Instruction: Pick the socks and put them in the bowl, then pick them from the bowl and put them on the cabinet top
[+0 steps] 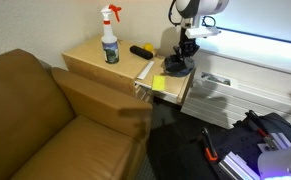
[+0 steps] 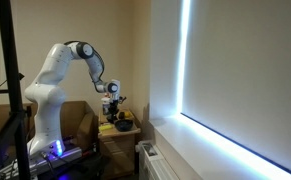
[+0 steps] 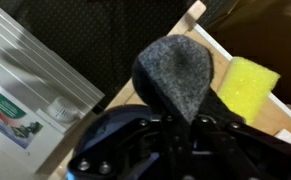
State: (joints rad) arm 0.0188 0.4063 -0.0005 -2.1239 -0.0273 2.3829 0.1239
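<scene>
I will next turn my gripper and lower it toward the inside of the dark blue bowl to release the grey sock (image 3: 175, 72), because the bowl is off-center beneath my gripper.
A grey sock (image 3: 175, 72) hangs pinched between my gripper's (image 3: 173, 122) fingers in the wrist view. Below it is a dark blue bowl (image 3: 103, 142), whose rim shows at the lower left. In an exterior view my gripper (image 1: 186, 47) hovers just above the bowl (image 1: 177, 69) at the cabinet top's right end. The sock is mostly hidden by the fingers there. The gripper (image 2: 112, 104) also shows small in the other exterior view. I cannot tell whether the sock's tip touches the bowl.
A yellow sponge (image 1: 159, 84) (image 3: 247, 85) lies beside the bowl near the cabinet's (image 1: 90, 58) front edge. A spray bottle (image 1: 110, 38) and a black object (image 1: 142, 50) stand further back. A brown couch (image 1: 45, 120) is beside the cabinet, and a white radiator (image 1: 235, 85) to its right.
</scene>
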